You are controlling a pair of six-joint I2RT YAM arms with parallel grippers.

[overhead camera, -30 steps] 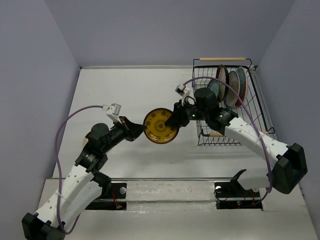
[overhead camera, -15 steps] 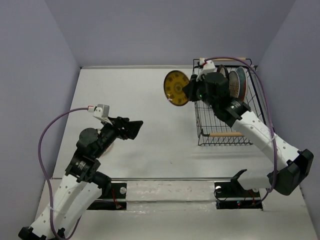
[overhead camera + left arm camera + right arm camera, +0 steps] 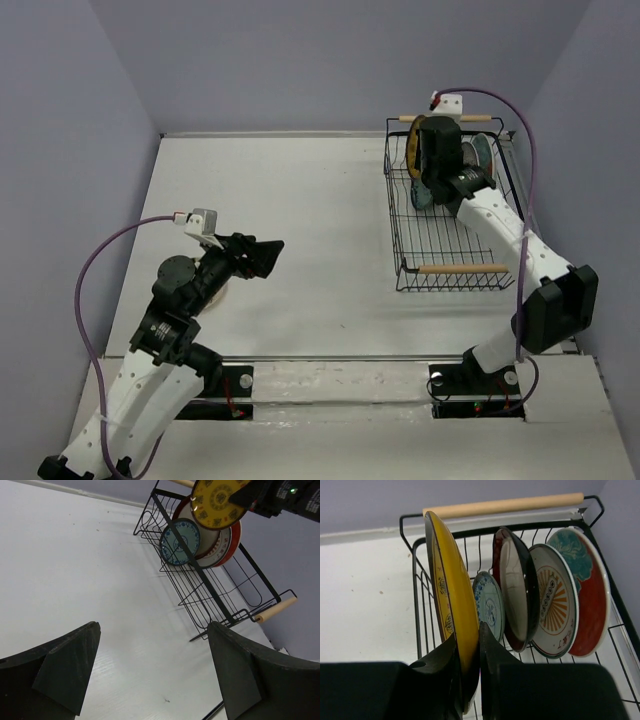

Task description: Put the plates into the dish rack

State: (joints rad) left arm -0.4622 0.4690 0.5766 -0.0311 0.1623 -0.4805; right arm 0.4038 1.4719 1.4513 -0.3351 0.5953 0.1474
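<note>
I will next lower the amber-yellow plate with my right gripper into the empty gap between the side bar of the rack (image 3: 393,228) and the small teal-blue plate.
My right gripper (image 3: 469,637) is shut on the upper rim of the amber-yellow plate (image 3: 451,590), holding it upright over the back left of the dish rack (image 3: 393,228). Standing in the rack to its right are a small teal-blue plate (image 3: 489,605), a dark-red-rimmed cream plate (image 3: 517,595), a white plate with an orange centre (image 3: 555,600) and a teal-and-red plate (image 3: 585,587). My left gripper (image 3: 268,256) hangs open over bare table at the left, holding nothing. A cream plate (image 3: 220,292) peeks out from under the left arm.
The rack has a wooden rod handle at the back (image 3: 505,505) and another at the front (image 3: 455,268). Grey walls close in the white table (image 3: 300,200) on three sides. The right arm's cable (image 3: 520,120) loops above the rack.
The left gripper let go of the yellow plate, opened wide and drew back to the left. The right arm carried the plate from mid-table up and over the rack's back left.
</note>
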